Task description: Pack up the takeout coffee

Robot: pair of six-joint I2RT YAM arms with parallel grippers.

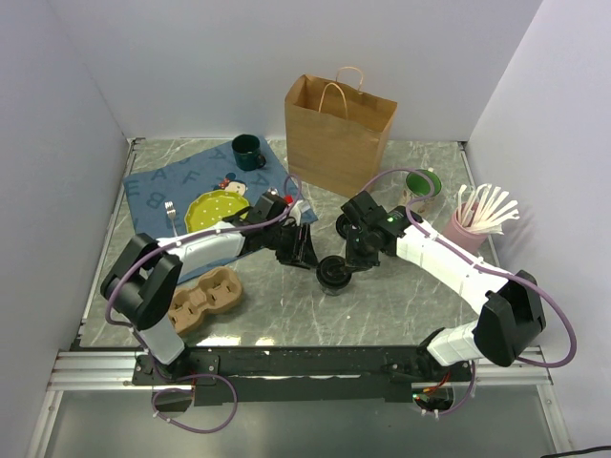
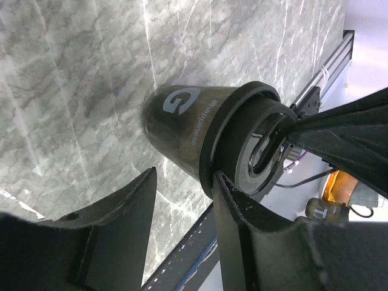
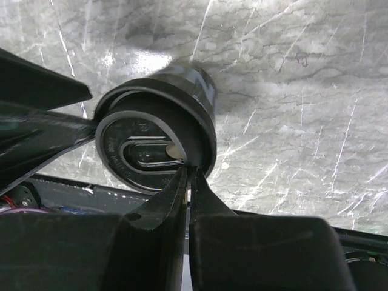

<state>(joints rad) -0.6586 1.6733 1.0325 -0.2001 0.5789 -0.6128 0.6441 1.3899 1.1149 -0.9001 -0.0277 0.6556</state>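
Note:
I will next carry the takeout coffee [image 1: 333, 277] with my right gripper, held by its lid rim, toward the pink utensil holder and onto the marble there.
The takeout coffee [image 1: 333, 277], a short dark cup with a round black lid, is at the middle of the marble table between my two grippers. My right gripper [image 1: 346, 265] is shut on the lid's rim; in the right wrist view its fingertips [image 3: 189, 171] pinch the edge of the lid [image 3: 124, 142]. My left gripper [image 1: 307, 250] stands open just left of the cup. In the left wrist view the cup [image 2: 182, 121] lies beyond the left gripper [image 2: 185, 176], and one finger [image 2: 233, 206] touches the lid's edge.
A brown paper bag [image 1: 339, 134] stands open at the back. A dark green mug [image 1: 248, 151], a yellow-green plate [image 1: 215, 210] and a fork [image 1: 172, 215] sit on a blue mat [image 1: 153, 186]. A cardboard cup carrier [image 1: 205, 301] lies front left. A green container [image 1: 422, 189] and a pink utensil holder [image 1: 468, 227] stand right.

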